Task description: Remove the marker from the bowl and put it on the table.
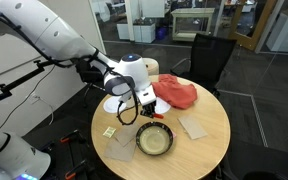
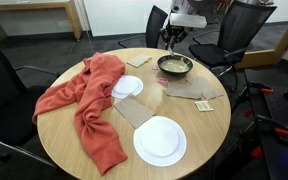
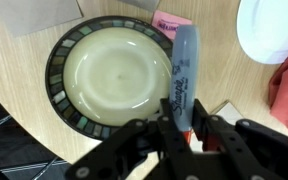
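Observation:
The bare tabletop [image 2: 189, 118] beside the larger white plate is clear, so my gripper should next come back from the bowl [image 2: 175, 66], go down to that spot and release the grey marker.
In the wrist view my gripper [image 3: 183, 125] is shut on a grey Sharpie marker [image 3: 183, 70], which points away from me over the right rim of the bowl [image 3: 59, 75]. The bowl is dark-rimmed with a pale green inside and looks empty. In both exterior views the gripper [image 1: 144, 108] [image 2: 176, 38] hangs just above the bowl [image 1: 154, 140] [image 2: 175, 66] on the round wooden table [image 1: 209, 115] [image 2: 214, 135]. The marker can be made out in those views.
A red cloth [image 1: 176, 93] [image 2: 84, 100], white plates [image 2: 160, 140] [image 2: 126, 86] [image 3: 274, 30], cardboard pieces [image 1: 193, 126] [image 2: 134, 110] and pink paper packets lie on the table. Office chairs [image 2: 246, 30] stand around it.

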`<state>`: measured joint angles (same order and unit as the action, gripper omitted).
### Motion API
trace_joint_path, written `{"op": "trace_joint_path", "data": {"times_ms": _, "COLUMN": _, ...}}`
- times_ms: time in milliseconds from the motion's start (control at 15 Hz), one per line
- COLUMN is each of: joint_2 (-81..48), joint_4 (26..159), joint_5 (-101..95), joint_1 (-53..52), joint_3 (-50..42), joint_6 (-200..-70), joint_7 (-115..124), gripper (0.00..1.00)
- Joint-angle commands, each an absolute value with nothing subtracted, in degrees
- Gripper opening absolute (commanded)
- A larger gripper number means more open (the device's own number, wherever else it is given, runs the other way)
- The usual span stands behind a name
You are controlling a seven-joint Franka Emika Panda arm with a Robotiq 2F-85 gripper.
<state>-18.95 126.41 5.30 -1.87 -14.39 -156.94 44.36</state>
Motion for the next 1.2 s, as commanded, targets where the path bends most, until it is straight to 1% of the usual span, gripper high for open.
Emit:
{"op": "trace_joint_path", "data": {"times_ms": 0, "joint_2": -13.5, "joint_4": 132.5, "joint_5": 1.2, "joint_1": -4.7, "joint_3": -13.8, "joint_6": -157.7, "joint_7": 45.5, "gripper": 0.06}}
{"op": "trace_joint_path", "data": {"times_ms": 333, "joint_2": -11.8, "joint_4": 137.0, "joint_5": -2.7, "joint_1": -6.9, "joint_3": -10.9, "joint_6": -156.6, "joint_7": 45.0, "gripper": 0.06}}
{"op": "trace_joint_path", "data": {"times_ms": 800, "joint_2": -15.0, "joint_4": 139.3, "joint_5": -9.8, "joint_1": -12.1, "joint_3": -8.1, "joint_6": -156.4, "joint_7": 46.4, "gripper": 0.06}}
{"op": "trace_joint_path", "data": {"times_ms": 1133, "joint_2": -17.5, "joint_4": 139.8, "joint_5": -10.6, "joint_1": -15.0, "joint_3": -5.9, "joint_6": -155.7, "joint_7": 45.2, "gripper": 0.06}}
